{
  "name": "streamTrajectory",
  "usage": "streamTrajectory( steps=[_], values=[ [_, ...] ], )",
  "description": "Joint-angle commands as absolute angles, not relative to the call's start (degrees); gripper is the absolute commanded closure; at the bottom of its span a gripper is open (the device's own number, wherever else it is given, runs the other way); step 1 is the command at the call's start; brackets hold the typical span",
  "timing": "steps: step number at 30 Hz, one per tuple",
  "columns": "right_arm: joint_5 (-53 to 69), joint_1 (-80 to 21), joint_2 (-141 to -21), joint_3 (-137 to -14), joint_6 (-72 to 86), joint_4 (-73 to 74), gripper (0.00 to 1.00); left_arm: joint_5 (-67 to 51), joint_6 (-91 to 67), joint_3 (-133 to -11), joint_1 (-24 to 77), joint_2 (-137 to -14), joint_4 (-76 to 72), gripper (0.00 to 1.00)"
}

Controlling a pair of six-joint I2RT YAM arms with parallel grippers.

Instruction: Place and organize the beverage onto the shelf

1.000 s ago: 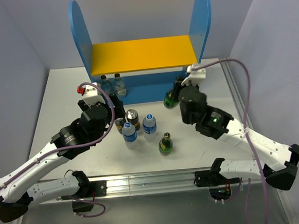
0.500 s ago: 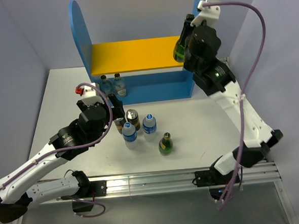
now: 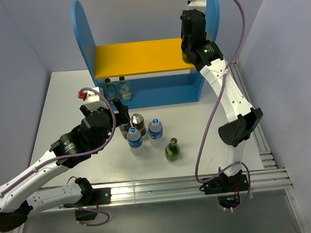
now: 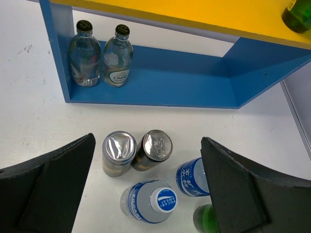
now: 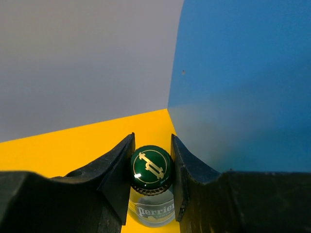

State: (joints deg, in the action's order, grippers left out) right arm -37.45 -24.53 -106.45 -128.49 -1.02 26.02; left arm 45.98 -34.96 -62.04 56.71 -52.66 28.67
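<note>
Yellow board still shows between the bottle and the blue side panel. My right gripper should next move a little toward the blue side panel and open to release the cap.
The shelf (image 3: 146, 56) stands at the back, with a yellow upper board (image 5: 73, 145) and a blue right side panel (image 5: 243, 97). My right gripper (image 3: 186, 47) is shut on the cap of a green glass bottle (image 5: 151, 167), upright at the board's right end beside the panel; the bottle also shows in the left wrist view (image 4: 297, 14). My left gripper (image 4: 148, 141) is open above two dark cans (image 4: 119, 153) (image 4: 153, 148) and two blue-labelled water bottles (image 4: 148, 201) (image 4: 194, 177). A second green bottle (image 3: 172, 150) stands on the table.
Two clear glass bottles (image 4: 84, 53) (image 4: 118, 56) stand at the left end of the blue lower tier (image 4: 194, 82). The white table (image 3: 65, 111) ends in a metal rail at the front. Grey walls close in on both sides.
My right arm has lifted the green bottle from the table by the shelf's right foot up to the right end of the yellow board. The left arm has barely moved.
</note>
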Motion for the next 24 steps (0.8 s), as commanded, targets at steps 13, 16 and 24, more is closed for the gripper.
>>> streamTrajectory(
  steps=[13, 16, 24],
  values=[
    [-39.0, -20.4, -103.9, -124.3, -0.1, 13.1, 0.69, 47.6, -34.7, -61.9, 58.3, -51.9, 28.9, 0.02],
    [-39.9, -20.4, -102.6, -121.6, 1.8, 12.2, 0.09, 47.7, -34.7, -62.0, 58.3, -52.5, 29.0, 0.02],
    [-40.3, -20.5, -96.5, -115.7, 3.9, 12.0, 0.0, 48.3, -34.7, -62.2, 58.4, -53.3, 29.2, 0.02]
  ],
)
